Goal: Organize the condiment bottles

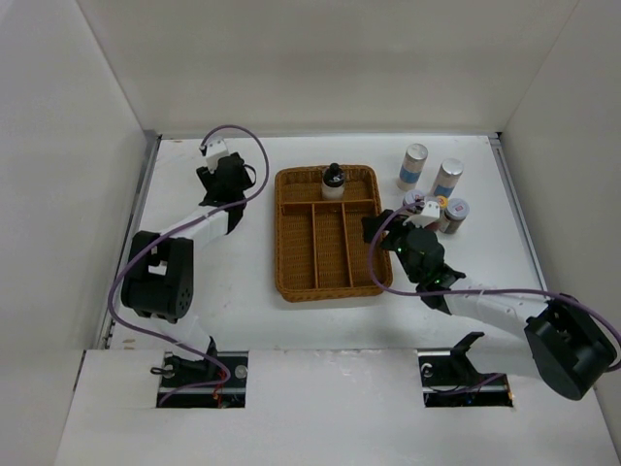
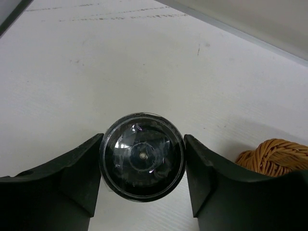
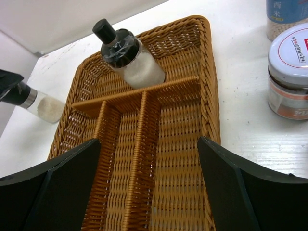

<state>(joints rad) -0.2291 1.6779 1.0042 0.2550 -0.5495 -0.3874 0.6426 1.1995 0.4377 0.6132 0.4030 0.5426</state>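
Note:
The tray still has room beside its white bottle, so the left gripper needs to rise next, go over the tray's rim, lower into the far compartment's empty end and release.
My left gripper is shut on a black-capped bottle, seen from above between its fingers. The bottle stands left of the wicker tray and also shows in the right wrist view. Another black-capped white bottle stands in the tray's far compartment. My right gripper is open and empty over the tray's right long compartment. Two tall blue-banded cylinders, two short silver-lidded jars and a yellow cap stand right of the tray.
White walls enclose the table on the left, back and right. A short jar and a tall cylinder stand just right of the tray rim. The tray's three long compartments hold nothing.

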